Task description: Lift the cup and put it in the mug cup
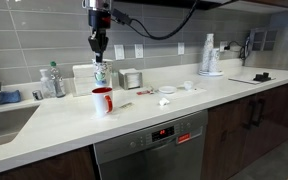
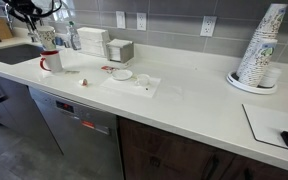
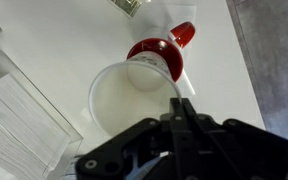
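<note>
The base of the small pale cup is already over the red mug's opening (image 1: 102, 90) (image 3: 155, 47), so the gripper should stay above it next and spread its fingers to let go of the pale cup's rim.
My gripper (image 1: 99, 47) is shut on the rim of the small pale cup (image 1: 100, 72) and holds it in the air just above the glossy red mug (image 1: 102, 100), which stands on the white counter. In the wrist view the cup (image 3: 119, 100) fills the middle, with the fingers (image 3: 180, 112) pinching its rim. The red mug (image 3: 169, 50) lies below it, handle pointing away. Both exterior views show the cup (image 2: 46, 38) above the mug (image 2: 50, 61), apart from it.
A napkin box (image 1: 84, 76) and a squat silvery container (image 1: 132, 78) stand behind the mug. A tall stack of white cups (image 2: 259, 48) stands farther along the counter. Papers and a small dish (image 2: 124, 75) lie nearby. A sink (image 1: 4, 118) and bottles (image 1: 52, 82) are beside the mug.
</note>
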Robot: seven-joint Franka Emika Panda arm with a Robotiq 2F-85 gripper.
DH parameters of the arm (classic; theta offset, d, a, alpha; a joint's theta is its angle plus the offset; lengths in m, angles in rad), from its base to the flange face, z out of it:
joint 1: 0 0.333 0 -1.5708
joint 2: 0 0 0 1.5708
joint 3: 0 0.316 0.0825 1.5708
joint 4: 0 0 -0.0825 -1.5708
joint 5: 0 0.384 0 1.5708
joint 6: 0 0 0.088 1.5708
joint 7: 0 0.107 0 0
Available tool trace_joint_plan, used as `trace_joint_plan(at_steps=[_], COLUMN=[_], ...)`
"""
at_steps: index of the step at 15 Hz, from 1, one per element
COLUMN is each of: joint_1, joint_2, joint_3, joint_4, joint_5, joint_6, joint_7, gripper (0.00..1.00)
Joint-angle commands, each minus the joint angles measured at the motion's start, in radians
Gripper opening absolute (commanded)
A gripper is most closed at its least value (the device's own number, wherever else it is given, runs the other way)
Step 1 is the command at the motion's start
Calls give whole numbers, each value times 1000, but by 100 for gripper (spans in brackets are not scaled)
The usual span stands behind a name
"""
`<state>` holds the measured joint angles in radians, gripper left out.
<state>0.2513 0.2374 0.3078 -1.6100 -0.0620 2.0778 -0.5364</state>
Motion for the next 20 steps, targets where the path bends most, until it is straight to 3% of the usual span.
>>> trace_joint_plan(at_steps=[1, 5, 6, 7, 9, 16, 20], joint_1=[1, 1, 0, -1, -1, -39, -83], joint_2=[11, 30, 31, 31, 14, -74, -139], joint_3=[3, 10, 11, 12, 8, -40, -94], joint_4=[-14, -4, -6, -5, -12, -42, -101], joint_5=[13, 20, 21, 26, 18, 60, 115], joint_6=[21, 4, 23, 20, 27, -67, -48], joint_7=[-35, -51, -56, -59, -55, 104, 218], gripper=[1, 1, 29, 29, 43, 96, 100])
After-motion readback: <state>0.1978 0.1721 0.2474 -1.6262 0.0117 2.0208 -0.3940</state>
